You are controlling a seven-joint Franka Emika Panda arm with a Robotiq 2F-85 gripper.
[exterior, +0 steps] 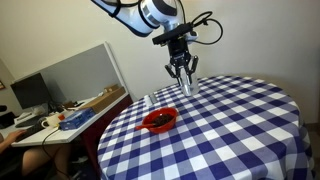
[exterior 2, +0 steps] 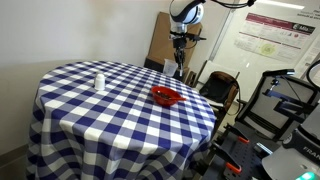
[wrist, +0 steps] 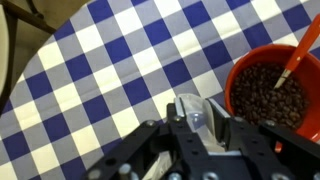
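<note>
The robot's gripper will next lower the upright container onto the bare checked cloth beside the red bowl and let go of it there, since that empty spot is below the gripper.
My gripper (exterior: 183, 76) hangs above the blue-and-white checked tablecloth (exterior: 230, 120) and is shut on a small translucent container (wrist: 190, 114), which stands upright between the fingers. The container shows as a pale piece below the fingertips (exterior: 186, 88). A red bowl (wrist: 275, 90) of dark brown bits with an orange stick leaning in it sits on the table just beside and below the gripper, and appears in both exterior views (exterior: 159, 121) (exterior 2: 166, 96). The gripper (exterior 2: 178, 66) is above the table's far edge, beyond the bowl.
A small white shaker (exterior 2: 98, 82) stands on the round table away from the bowl. A desk with a monitor (exterior: 30, 92) and a partition stand beside the table. A chair (exterior 2: 222, 88), a cardboard box and a metal mounting rig with clamps crowd another side.
</note>
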